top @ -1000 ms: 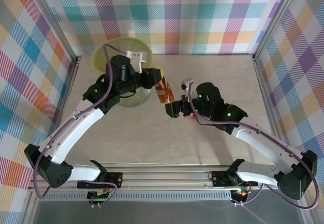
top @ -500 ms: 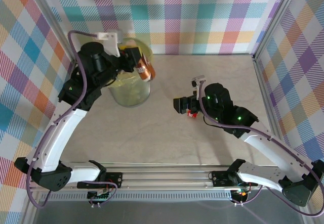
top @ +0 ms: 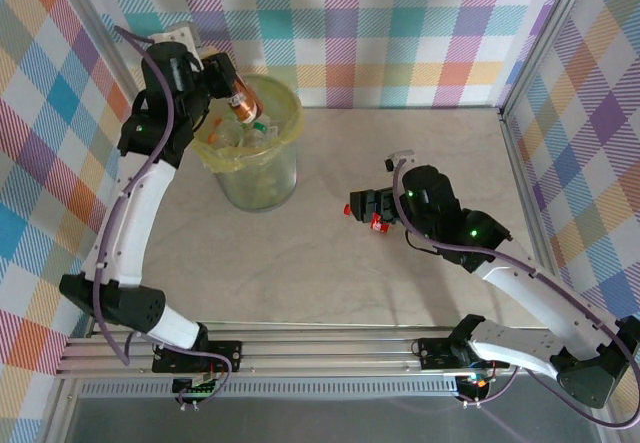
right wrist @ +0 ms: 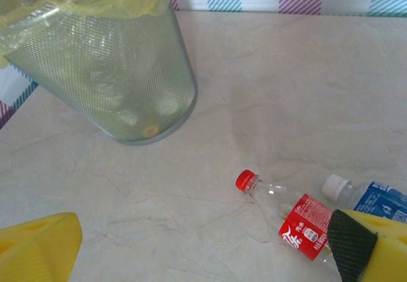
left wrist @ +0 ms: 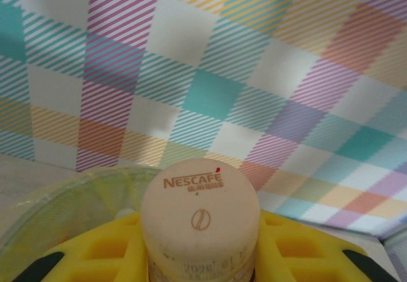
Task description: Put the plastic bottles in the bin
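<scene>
Next, the left gripper moves farther over the bin's opening (left wrist: 95,211), tips down and releases the bottle, since its capped end still sits by the bin's rim.
My left gripper (top: 226,87) is shut on a brown-labelled plastic bottle (top: 240,105) and holds it tilted over the back-left rim of the bin (top: 262,178). In the left wrist view the bottle's beige cap (left wrist: 200,211) sits between my yellow fingers (left wrist: 95,256), with the bin's bagged rim (left wrist: 57,199) below. Several crushed bottles (top: 247,135) lie inside the bin. My right gripper (top: 368,209) hovers open over a red-capped, red-labelled bottle (right wrist: 299,226) lying on the table. A white-capped, blue-labelled bottle (right wrist: 375,200) lies next to it, partly behind my right finger (right wrist: 372,247).
The bin (right wrist: 108,72) stands at the back left of the marble table (top: 330,273), its yellow-green bag folded over the rim. Checked walls and metal frame posts (top: 510,153) close in the table on three sides.
My left arm has carried the brown bottle from the table's middle up and to the left, over the bin's rim. My right gripper has stayed open by the red bottle, shifting slightly.
</scene>
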You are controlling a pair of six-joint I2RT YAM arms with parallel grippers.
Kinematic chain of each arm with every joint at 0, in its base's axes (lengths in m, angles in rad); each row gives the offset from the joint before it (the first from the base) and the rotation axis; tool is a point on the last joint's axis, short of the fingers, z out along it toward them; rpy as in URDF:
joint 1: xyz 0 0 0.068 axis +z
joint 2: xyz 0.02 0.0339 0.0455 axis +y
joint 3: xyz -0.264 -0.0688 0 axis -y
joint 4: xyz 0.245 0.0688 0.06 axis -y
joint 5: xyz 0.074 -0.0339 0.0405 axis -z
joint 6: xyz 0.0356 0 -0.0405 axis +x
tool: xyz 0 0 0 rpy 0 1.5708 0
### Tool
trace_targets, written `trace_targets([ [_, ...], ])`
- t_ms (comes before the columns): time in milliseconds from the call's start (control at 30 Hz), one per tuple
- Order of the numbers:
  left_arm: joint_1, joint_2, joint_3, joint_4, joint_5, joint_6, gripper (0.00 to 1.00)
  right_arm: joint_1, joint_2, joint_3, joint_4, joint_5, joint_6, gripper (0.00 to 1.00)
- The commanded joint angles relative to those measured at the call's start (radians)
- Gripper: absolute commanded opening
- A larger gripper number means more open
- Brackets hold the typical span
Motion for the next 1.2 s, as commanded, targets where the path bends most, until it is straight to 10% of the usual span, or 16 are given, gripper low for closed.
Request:
trace_targets([
  [0, 0.016, 0.036, 0.013, 0.095, -0.048, -0.092, 0.27, -0.007, 0.017, 0.041, -0.039, 0.038, 0.029, 1.0],
  [600, 0.019, 0.108, -0.194, 0.237, -0.069, -0.287, 0.36, -0.136, 0.049, -0.014, -0.062, -0.042, 0.072, 1.0],
  [1167, 0.032, 0.044, -0.243, 0.157, -0.135, -0.283, 0.83, -0.303, 0.17, -0.044, -0.083, -0.195, 0.086, 1.0],
])
